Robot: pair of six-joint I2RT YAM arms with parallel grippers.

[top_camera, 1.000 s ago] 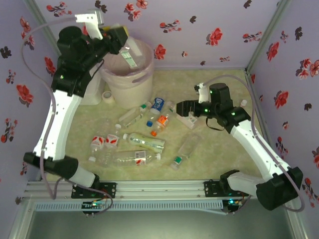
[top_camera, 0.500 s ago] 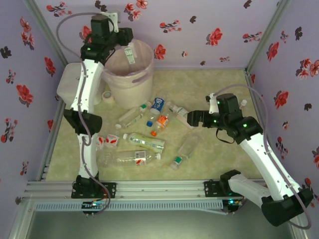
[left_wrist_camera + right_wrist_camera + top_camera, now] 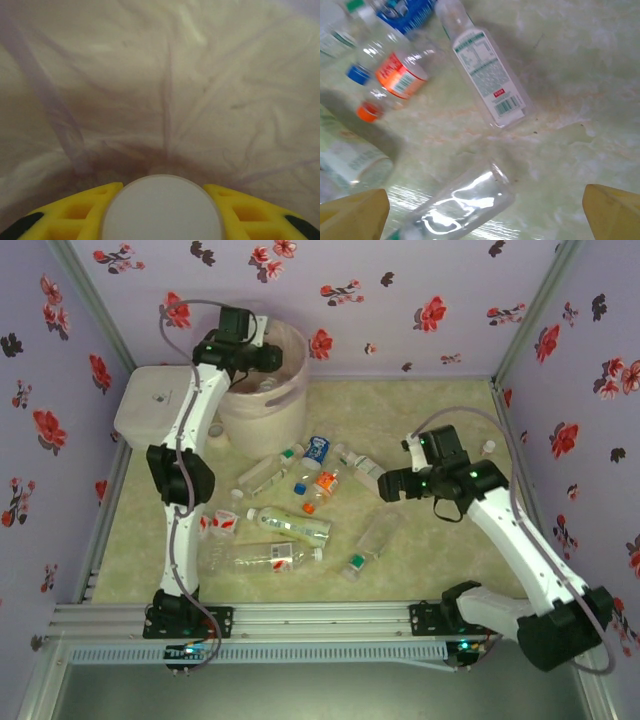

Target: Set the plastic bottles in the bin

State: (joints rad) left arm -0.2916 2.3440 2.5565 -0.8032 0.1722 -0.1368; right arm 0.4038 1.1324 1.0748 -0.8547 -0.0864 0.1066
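The white-labelled bottle (image 3: 368,470) (image 3: 490,80) lies at an angle to the open fingers of my right gripper, so next my right gripper will lower and turn to bring them to either side of the bottle's label.
The bin (image 3: 262,405) stands at the back left, lined with a pink bag (image 3: 165,90). My left gripper (image 3: 262,355) reaches down inside it, and its yellow fingers (image 3: 75,215) are shut on a plastic bottle whose round white end (image 3: 162,210) sits between them. Several plastic bottles lie on the table, among them a green-labelled one (image 3: 290,523) and a blue-labelled one (image 3: 318,448). My right gripper (image 3: 385,483) hangs open above a clear bottle (image 3: 465,205), with a white-labelled bottle (image 3: 490,80) just beyond it.
A white lidded box (image 3: 150,405) sits left of the bin. An orange-labelled bottle (image 3: 400,75) and a small orange cap (image 3: 367,111) lie left of the right gripper. Flowered walls close in the table on three sides.
My left arm has swung from above the bin's rim down into the bin, still carrying its bottle. My right gripper has shifted slightly to the right and toward me, staying open.
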